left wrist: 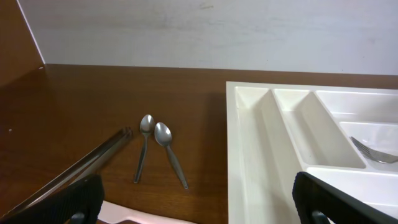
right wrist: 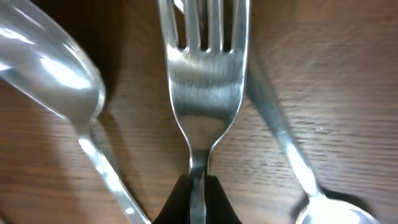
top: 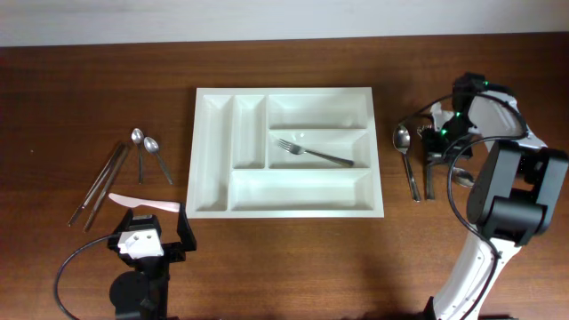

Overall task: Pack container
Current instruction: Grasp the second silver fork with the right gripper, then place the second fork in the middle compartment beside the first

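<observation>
My right gripper lifts, swings toward the container (top: 284, 92) and turns next. Then it lowers the second fork beside the one already in the container's middle long section.
The white five-compartment container (top: 284, 92) lies at mid-table, with one metal fork (top: 311, 153) in its middle long compartment. It also shows in the left wrist view (left wrist: 249, 143). My right gripper (top: 436, 149) is to the right of the container. In the right wrist view it (right wrist: 198, 186) is shut on the neck of a second metal fork (right wrist: 202, 81), tines pointing away. I cannot tell whether this fork is off the wood. My left gripper (top: 149, 233) is open and empty near the front left, and its fingers (left wrist: 202, 208) are in front of the pink knife, left of the container.
A spoon (top: 402, 138) lies left of the held fork (right wrist: 56, 68), and another spoon (top: 462, 178) right of it (right wrist: 336, 211). Left of the container lie two spoons (top: 147, 147) (left wrist: 155, 130), long metal sticks (top: 102, 182) (left wrist: 93, 162) and a pink knife (top: 142, 204) (left wrist: 143, 214).
</observation>
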You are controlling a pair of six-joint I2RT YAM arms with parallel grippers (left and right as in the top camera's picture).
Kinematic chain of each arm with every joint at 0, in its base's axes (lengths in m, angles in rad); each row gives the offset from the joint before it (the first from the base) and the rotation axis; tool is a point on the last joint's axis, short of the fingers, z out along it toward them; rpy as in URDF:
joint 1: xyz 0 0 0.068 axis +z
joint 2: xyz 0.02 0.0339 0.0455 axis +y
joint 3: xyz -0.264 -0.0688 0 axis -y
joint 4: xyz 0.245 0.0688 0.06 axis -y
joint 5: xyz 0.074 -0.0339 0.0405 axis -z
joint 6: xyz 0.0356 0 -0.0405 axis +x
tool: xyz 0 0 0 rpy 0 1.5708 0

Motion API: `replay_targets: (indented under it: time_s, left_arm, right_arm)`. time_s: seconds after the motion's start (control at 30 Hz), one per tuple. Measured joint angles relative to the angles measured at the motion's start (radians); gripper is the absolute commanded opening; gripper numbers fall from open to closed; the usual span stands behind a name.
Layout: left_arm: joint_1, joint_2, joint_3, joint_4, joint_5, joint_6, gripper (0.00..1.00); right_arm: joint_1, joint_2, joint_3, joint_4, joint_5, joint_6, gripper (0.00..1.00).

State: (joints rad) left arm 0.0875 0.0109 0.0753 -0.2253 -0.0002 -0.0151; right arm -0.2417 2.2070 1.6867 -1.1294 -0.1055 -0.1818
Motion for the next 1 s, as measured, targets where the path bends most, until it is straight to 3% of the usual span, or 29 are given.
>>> replay_targets:
  time_s: [0.3, 0.53, 0.7, 1.0]
  left_arm:
    - [0.0, 0.0, 0.0, 0.0, 0.0, 0.0, 0.99]
    - [0.0, 0.0, 0.0, 0.0, 0.0, 0.0, 0.99]
    - [0.0, 0.0, 0.0, 0.0, 0.0, 0.0, 0.99]
    - [0.0, 0.0, 0.0, 0.0, 0.0, 0.0, 0.99]
  right_arm:
    - [0.0, 0.003, 0.222, -0.101, -0.012, -0.007, 0.04]
    - [0.064, 0.005, 0.406, -0.198, -0.116, -0.171, 0.04]
    - [0.191, 0.005, 0.525, -0.217, -0.184, -0.36, 0.04]
    - [0.478, 0.005, 0.538, -0.285, -0.216, -0.894, 0.04]
